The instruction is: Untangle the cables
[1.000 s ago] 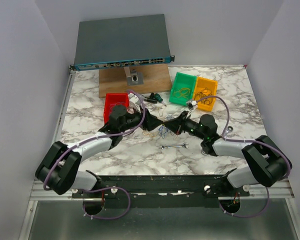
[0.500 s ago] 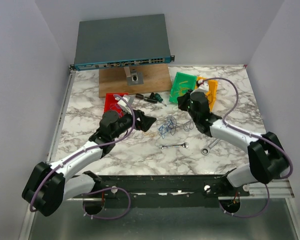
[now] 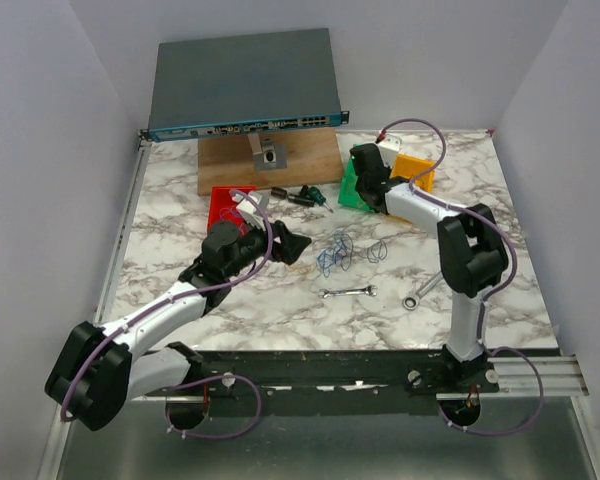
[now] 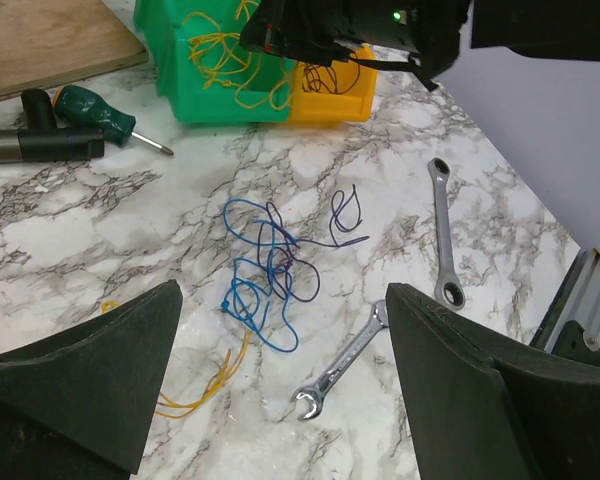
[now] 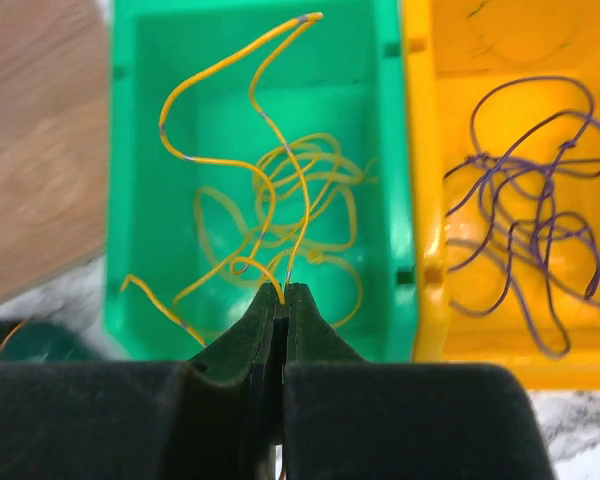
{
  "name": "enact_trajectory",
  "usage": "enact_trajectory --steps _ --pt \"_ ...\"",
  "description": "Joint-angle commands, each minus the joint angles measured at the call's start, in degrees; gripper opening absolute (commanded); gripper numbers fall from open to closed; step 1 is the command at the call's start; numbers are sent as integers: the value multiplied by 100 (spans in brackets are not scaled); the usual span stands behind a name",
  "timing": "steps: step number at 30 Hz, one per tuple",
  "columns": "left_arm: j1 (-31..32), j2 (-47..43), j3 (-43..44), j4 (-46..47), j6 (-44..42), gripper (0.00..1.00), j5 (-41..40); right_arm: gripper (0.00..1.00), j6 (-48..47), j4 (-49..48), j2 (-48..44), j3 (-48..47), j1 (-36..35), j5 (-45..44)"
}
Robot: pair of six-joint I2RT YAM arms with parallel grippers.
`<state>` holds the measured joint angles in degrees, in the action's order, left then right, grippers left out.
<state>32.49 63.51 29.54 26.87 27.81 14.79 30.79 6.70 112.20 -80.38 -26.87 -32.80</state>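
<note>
My right gripper moves outward and down over the green bin [image 3: 352,188] next and releases the yellow cable there, since other yellow cables already lie inside.
A tangle of blue and dark purple cables [image 3: 335,253] [image 4: 270,270] lies on the marble table, with a small separate dark loop [image 4: 346,215] to its right and a yellow cable [image 4: 205,385] trailing at its near left. My left gripper [image 3: 298,246] [image 4: 280,400] is open and empty, just left of the tangle. My right gripper [image 3: 361,182] [image 5: 285,292] is shut on a yellow cable [image 5: 265,130] and holds it over the green bin [image 3: 352,188] [image 5: 130,200], where more yellow cables lie.
The orange bin [image 3: 416,165] [image 5: 430,130] holds dark purple cables. A red bin [image 3: 221,203] stands at the left. Two silver wrenches [image 3: 349,292] [image 3: 421,291] lie near the front. A screwdriver [image 4: 105,115], a wooden board [image 3: 268,160] and a network switch [image 3: 245,85] are at the back.
My right gripper has moved from the tangle back to the green bin, carrying the yellow cable. My left gripper has drawn back a little to the left and stays open.
</note>
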Motion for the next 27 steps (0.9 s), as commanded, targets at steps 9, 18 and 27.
enact_trajectory --steps 9,18,27 --pt "29 144 147 -7 -65 85 -63 1 -360 643 1957 -1912 534 146" --pt "21 171 161 2 -101 85 -55 19 -491 848 2019 -2335 536 264" --pt "29 197 174 -33 -110 85 -99 40 -479 800 719 -1619 534 552"
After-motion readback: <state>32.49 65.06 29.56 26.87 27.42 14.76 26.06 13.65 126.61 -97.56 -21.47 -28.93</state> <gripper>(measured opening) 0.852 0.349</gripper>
